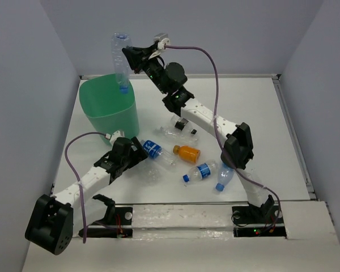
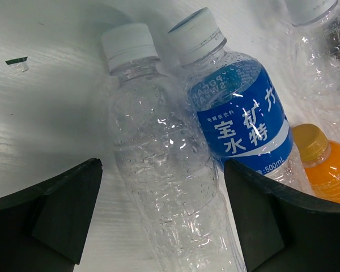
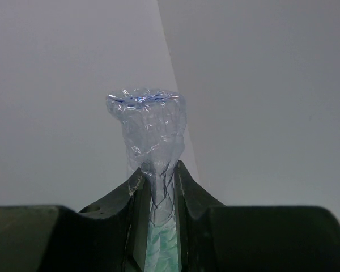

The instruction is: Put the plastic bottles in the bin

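Note:
The clear white-capped bottle [image 2: 153,113] lies between my left gripper's open fingers, so my left gripper will stay low and close around the bottle's middle next.
My right gripper [image 1: 130,58] is shut on a crushed clear bottle [image 1: 121,61] and holds it cap-down over the mint-green bin [image 1: 102,116]. In the right wrist view the fingers [image 3: 137,192] pinch the bottle [image 3: 150,124], and the green of the bin [image 3: 161,252] shows below. My left gripper [image 1: 139,154] is low over the table and open. In the left wrist view it [image 2: 161,170] straddles a clear white-capped bottle [image 2: 153,113] without touching it. A blue-labelled bottle [image 2: 241,113] lies against the right finger.
More bottles lie on the table: the orange one [image 1: 187,153], a black-labelled one [image 1: 181,127], a blue-labelled one [image 1: 200,171] and a blue-capped one [image 1: 224,177]. White walls enclose the table. The right arm reaches across above the bottles.

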Robot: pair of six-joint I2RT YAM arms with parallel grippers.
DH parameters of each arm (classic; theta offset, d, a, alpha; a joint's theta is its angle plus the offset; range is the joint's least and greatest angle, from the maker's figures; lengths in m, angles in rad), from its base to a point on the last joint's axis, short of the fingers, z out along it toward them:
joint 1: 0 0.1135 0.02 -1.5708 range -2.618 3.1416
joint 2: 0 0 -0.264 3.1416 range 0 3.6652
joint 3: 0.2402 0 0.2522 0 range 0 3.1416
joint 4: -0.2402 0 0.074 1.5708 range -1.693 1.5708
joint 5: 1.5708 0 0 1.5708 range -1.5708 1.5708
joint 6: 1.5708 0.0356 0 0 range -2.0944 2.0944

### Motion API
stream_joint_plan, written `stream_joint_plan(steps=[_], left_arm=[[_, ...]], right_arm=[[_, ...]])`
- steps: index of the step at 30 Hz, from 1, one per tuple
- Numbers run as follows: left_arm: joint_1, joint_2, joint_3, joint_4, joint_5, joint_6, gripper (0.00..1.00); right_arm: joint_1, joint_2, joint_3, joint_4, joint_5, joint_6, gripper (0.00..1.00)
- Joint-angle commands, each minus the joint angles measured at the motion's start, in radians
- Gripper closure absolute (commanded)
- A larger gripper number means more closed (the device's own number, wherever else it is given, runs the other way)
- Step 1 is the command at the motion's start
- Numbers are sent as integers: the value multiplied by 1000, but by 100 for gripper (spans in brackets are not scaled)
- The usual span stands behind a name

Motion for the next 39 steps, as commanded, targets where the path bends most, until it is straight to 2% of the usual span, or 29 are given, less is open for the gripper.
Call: stream_joint_plan(steps=[1,4,5,6,7,9,11,13,15,16,19,21,22,24,27,28,30,35,39], left_arm=[[-5,-4,-16,37,-38,0,2],[-7,-7,-18,35,-43,-1,3],[-5,-13,-21,34,-47,-1,5],[-5,-16,-21,32,-52,-1,5],[-5,-21,-23,32,-55,-1,6],[-5,-22,-24,32,-70,-4,7],[-4,-19,-21,31,-80,-4,7],[-4,-13,-13,31,-87,-6,9],[-5,-9,-9,37,-101,-9,14],[-5,-9,-9,40,-112,-9,17],[-5,-4,-6,44,-126,-10,24],[-5,2,-13,47,-146,-10,26],[-5,11,-16,47,-156,-10,31],[-4,19,-20,38,-164,-10,39],[-5,17,-26,20,-152,-12,56],[-7,10,-26,9,-140,-10,59],[-5,-27,-15,-40,-112,-7,67],[-51,-232,36,-179,-80,-27,71],[-54,-377,213,-302,-109,6,71]], right_arm=[[36,84,121,-5,-41,-14,100],[48,65,37,10,-57,-14,100],[48,52,-21,30,-64,-15,86],[60,26,-45,32,-75,-16,58],[60,14,-57,-3,-87,-18,45],[60,-7,-65,-63,-130,-19,32],[71,-75,-114,-98,-135,-22,32],[71,-141,-250,-91,-138,-11,30],[71,-256,-363,-62,-131,5,30],[71,-331,-476,-46,-124,12,30],[71,-440,-632,-46,-101,24,30],[71,-543,-781,-57,-59,27,27],[71,-576,-874,-68,-46,31,20],[71,-671,-965,-86,3,41,14],[71,-754,-1129,-131,46,76,9],[71,-779,-1166,-143,46,87,9],[62,-840,-1253,-192,60,117,9],[42,-969,-1362,-359,148,163,9],[22,-1067,-1450,-463,210,226,9]])
